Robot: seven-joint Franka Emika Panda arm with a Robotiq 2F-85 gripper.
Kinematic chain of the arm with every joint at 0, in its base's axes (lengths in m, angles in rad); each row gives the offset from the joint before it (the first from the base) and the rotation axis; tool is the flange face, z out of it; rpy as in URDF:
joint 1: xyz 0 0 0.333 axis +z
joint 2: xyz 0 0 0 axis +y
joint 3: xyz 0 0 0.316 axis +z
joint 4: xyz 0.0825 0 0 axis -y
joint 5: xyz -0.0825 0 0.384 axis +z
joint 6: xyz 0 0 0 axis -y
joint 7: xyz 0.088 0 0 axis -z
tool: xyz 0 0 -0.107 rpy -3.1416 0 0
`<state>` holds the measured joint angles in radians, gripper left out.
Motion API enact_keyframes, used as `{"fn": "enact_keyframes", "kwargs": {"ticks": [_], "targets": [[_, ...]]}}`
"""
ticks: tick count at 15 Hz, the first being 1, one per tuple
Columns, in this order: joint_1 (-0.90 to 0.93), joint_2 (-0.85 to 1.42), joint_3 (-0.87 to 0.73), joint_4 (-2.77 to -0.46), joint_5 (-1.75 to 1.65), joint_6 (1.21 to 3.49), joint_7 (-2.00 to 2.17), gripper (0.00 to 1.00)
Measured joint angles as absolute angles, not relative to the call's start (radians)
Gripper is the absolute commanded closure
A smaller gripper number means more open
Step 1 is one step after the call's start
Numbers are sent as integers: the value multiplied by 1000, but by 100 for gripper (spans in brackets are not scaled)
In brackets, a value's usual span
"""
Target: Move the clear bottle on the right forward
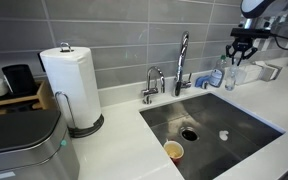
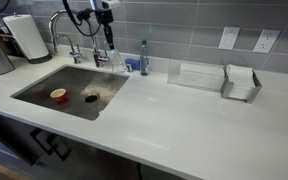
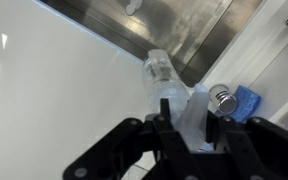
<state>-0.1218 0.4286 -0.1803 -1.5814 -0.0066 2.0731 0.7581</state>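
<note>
The bare counter [image 2: 132, 74] beside the blue-tinted bottle lies toward the tiled wall from the robot's gripper, so the gripper should next turn, carry the clear bottle [image 2: 111, 57] that way and release it.
The clear bottle [image 3: 162, 80] is a slim see-through plastic bottle at the counter's corner beside the sink. In the wrist view its upper part sits between my two black fingers. My gripper [image 3: 190, 125] is shut on it from above. In both exterior views the gripper [image 1: 242, 48] [image 2: 108, 38] hangs over the bottle [image 1: 231, 74] [image 2: 111, 57], to the right of the tap [image 1: 182, 62]. The bottle's base does not touch the counter.
A blue-tinted bottle with a green top [image 2: 143, 58] stands close by, with a blue sponge [image 3: 248, 102] and a metal cap [image 3: 222, 99] next to the clear bottle. The sink [image 1: 212, 125] holds a cup [image 1: 173, 151]. A clear tub [image 2: 196, 75] and a napkin holder [image 2: 242, 82] stand along the wall.
</note>
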Motion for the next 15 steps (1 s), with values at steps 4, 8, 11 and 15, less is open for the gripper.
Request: {"fn": "enact_keyframes", "kwargs": {"ticks": [4, 8, 11, 15], "targets": [[-117, 447, -180, -1566, -9, 2081, 739, 94], [-104, 531, -175, -1489, -21, 2080, 635, 94], [-103, 607, -174, -1403, -23, 2067, 542, 94], [-110, 688, -174, -1271, -20, 2005, 442, 94]]}}
